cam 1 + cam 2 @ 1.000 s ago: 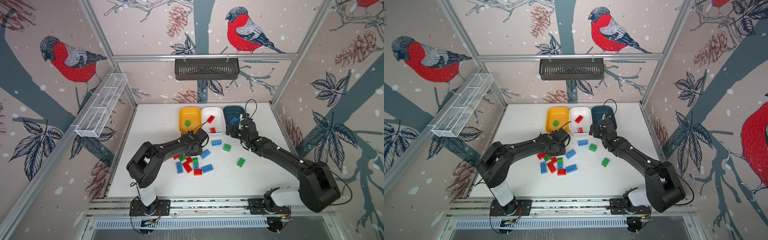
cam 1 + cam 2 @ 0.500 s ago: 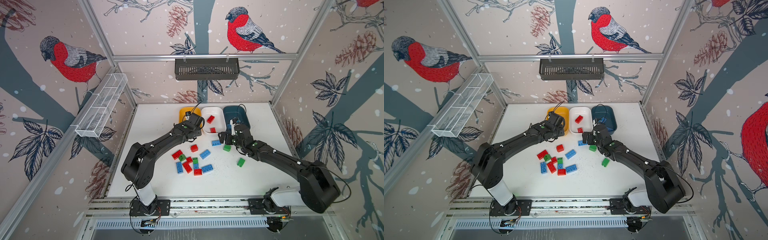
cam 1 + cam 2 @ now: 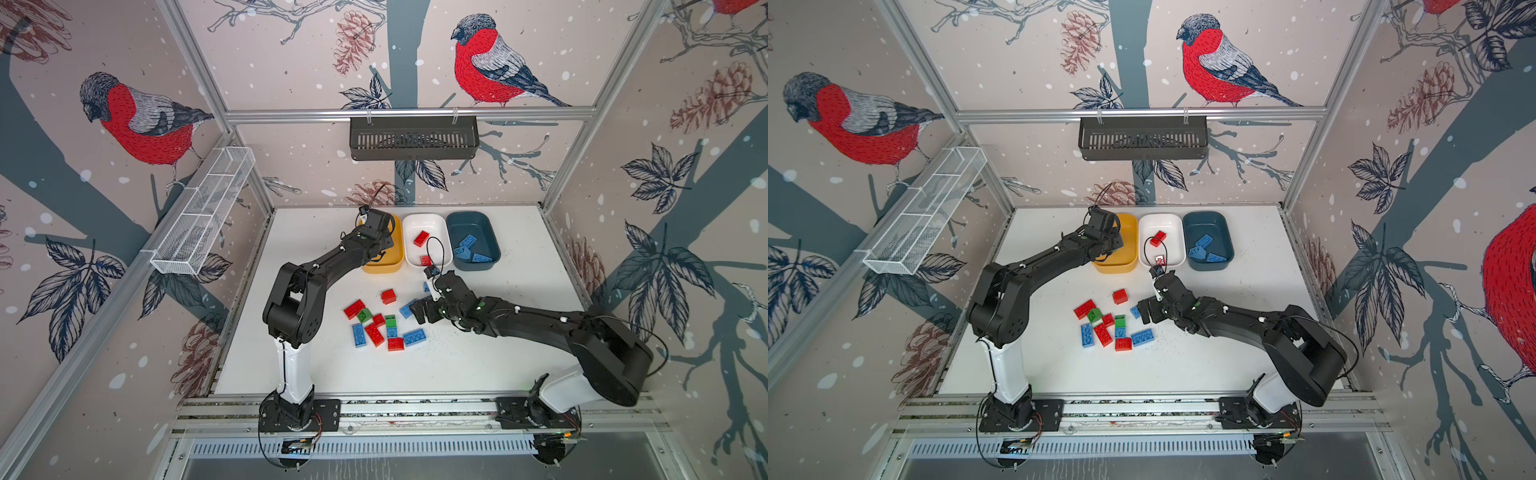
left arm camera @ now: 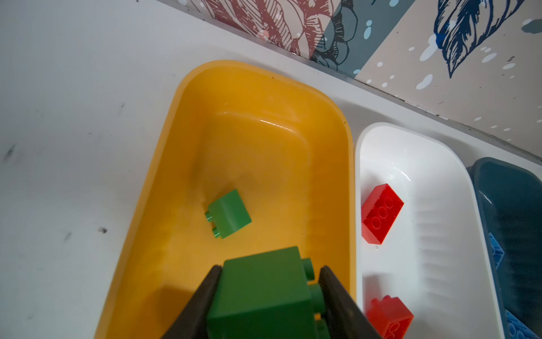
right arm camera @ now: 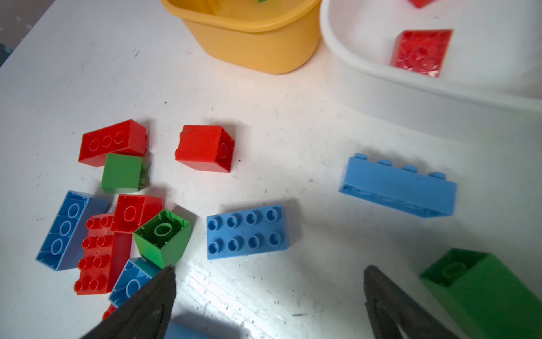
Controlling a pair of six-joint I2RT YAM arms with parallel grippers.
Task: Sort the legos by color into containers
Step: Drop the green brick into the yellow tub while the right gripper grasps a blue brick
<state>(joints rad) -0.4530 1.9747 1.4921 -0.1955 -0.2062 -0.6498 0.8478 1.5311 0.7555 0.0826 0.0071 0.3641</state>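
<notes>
My left gripper next eases outward over the container's bare bottom (image 3: 1129, 244) (image 4: 290, 220) and releases the green lego beside the small matching one outward of its fingers.
My left gripper (image 4: 268, 270) is shut on a green lego (image 4: 264, 293) and hangs over the middle of the mustard yellow container (image 4: 181, 88), where a small green lego (image 4: 228, 214) lies. The white container (image 3: 432, 220) holds two red legos; the teal one (image 3: 490, 232) holds several blue ones. My right gripper (image 5: 269, 268) stands open low over bare table, with a blue studded lego (image 5: 246, 232) just ahead and a green lego (image 5: 481, 290) beside one finger. In both top views it (image 3: 417, 309) is at the right edge of the loose pile of legos (image 3: 376, 328).
A blue oblong lego (image 5: 399, 190) lies on its side near the white container's wall. A red square lego (image 3: 388, 296) sits apart from the pile. A black slotted basket (image 3: 413, 137) hangs on the back wall and a white wire rack (image 3: 203, 212) on the left wall.
My left gripper has carried the green lego from the pile up to the yellow container. My right gripper has come back from the teal container to the pile's right edge, still open.
</notes>
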